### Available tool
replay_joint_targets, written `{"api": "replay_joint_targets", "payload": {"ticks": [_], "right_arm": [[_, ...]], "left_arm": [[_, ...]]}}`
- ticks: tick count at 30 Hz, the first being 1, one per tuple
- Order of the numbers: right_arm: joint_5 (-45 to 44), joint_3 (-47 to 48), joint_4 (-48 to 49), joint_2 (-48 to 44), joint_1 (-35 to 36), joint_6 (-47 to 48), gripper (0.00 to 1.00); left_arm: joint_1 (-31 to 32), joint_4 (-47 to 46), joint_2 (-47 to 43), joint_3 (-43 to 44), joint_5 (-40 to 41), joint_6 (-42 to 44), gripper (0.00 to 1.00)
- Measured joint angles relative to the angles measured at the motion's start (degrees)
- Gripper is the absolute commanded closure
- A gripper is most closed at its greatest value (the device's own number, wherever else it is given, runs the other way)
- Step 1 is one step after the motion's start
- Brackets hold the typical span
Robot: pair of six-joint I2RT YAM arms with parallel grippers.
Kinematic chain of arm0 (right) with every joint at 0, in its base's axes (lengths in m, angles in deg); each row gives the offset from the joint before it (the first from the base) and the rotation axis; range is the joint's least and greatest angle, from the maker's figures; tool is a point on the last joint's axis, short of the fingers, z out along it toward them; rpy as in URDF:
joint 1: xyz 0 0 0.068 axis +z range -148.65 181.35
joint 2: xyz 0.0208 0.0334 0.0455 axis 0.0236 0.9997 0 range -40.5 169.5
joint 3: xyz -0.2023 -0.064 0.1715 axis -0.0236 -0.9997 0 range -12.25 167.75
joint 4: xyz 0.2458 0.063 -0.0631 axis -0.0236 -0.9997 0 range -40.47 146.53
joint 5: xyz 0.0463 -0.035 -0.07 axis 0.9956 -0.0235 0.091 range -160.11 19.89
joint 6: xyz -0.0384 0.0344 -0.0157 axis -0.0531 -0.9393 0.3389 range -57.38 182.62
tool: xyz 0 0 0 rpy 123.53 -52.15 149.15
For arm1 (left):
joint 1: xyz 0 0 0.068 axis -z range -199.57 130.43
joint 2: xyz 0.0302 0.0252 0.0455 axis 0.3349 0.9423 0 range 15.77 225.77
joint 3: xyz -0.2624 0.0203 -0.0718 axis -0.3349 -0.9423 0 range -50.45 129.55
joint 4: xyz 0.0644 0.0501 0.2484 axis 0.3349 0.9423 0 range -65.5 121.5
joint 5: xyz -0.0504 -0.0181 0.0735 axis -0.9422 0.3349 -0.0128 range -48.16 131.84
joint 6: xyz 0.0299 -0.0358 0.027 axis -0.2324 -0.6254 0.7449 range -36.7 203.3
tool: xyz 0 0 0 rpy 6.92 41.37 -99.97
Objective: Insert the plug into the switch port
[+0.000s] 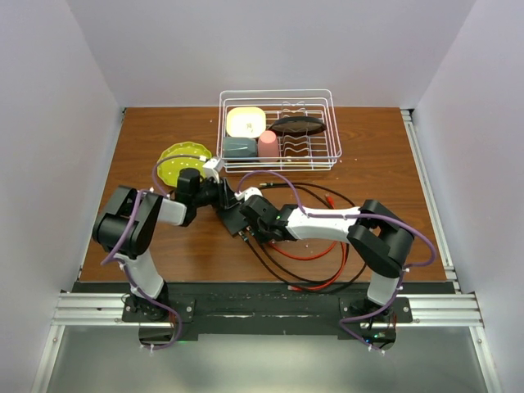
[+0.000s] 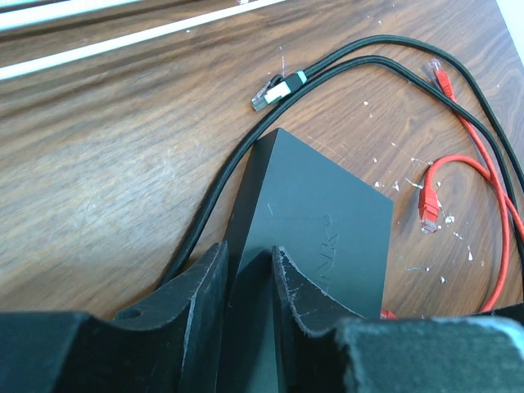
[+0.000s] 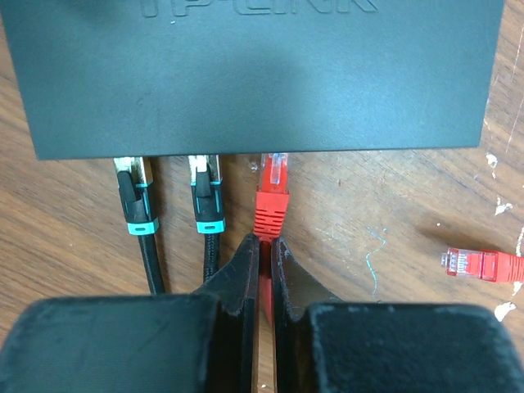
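The third port (image 3: 275, 154) is just ahead, and the red plug's clear tip still shows. My right gripper should next push the plug toward the switch's edge, then release the cable.
The matte-black switch (image 3: 262, 74) lies flat on the wooden table, its port edge facing my right wrist camera. My right gripper (image 3: 264, 239) is shut on the red cable just behind the red plug (image 3: 271, 209). The plug's clear tip meets the third port; how deep it sits is hidden. Two black plugs (image 3: 135, 201) occupy the ports to its left. My left gripper (image 2: 250, 250) has its fingers closed across the opposite end of the switch (image 2: 327, 205). From above, both grippers meet at the switch (image 1: 233, 217) in mid-table.
A loose red plug (image 3: 479, 264) lies right of the held one. Another red plug (image 2: 427, 205) and a black-and-teal plug (image 2: 274, 90) lie beyond the switch. Red and black cables (image 1: 315, 258) loop near the right arm. A wire dish rack (image 1: 278, 160) and a green plate (image 1: 176, 164) stand behind.
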Motion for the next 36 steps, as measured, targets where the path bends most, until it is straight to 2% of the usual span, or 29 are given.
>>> {"api": "replay_joint_targets", "payload": {"ticks": [10, 21, 32, 36], "right_arm": [[-0.02, 0.00, -0.26, -0.09, -0.07, 2.78, 1.00], [-0.57, 0.04, -0.44, -0.04, -0.07, 1.64, 1.00], [-1.57, 0.63, -1.36, 0.33, -0.04, -1.01, 1.00], [-1.73, 0.13, -0.76, 0.04, -0.04, -1.57, 1.00]], "left_arm": [[2.58, 0.07, 2.60, 3.48, -0.02, 2.34, 0.69], [3.74, 0.96, 5.97, 7.82, -2.89, 5.14, 0.71], [3.78, 2.69, 6.45, 9.16, -4.22, 6.67, 0.82], [4.35, 4.42, 6.45, 10.19, -4.17, 8.11, 0.95]]}}
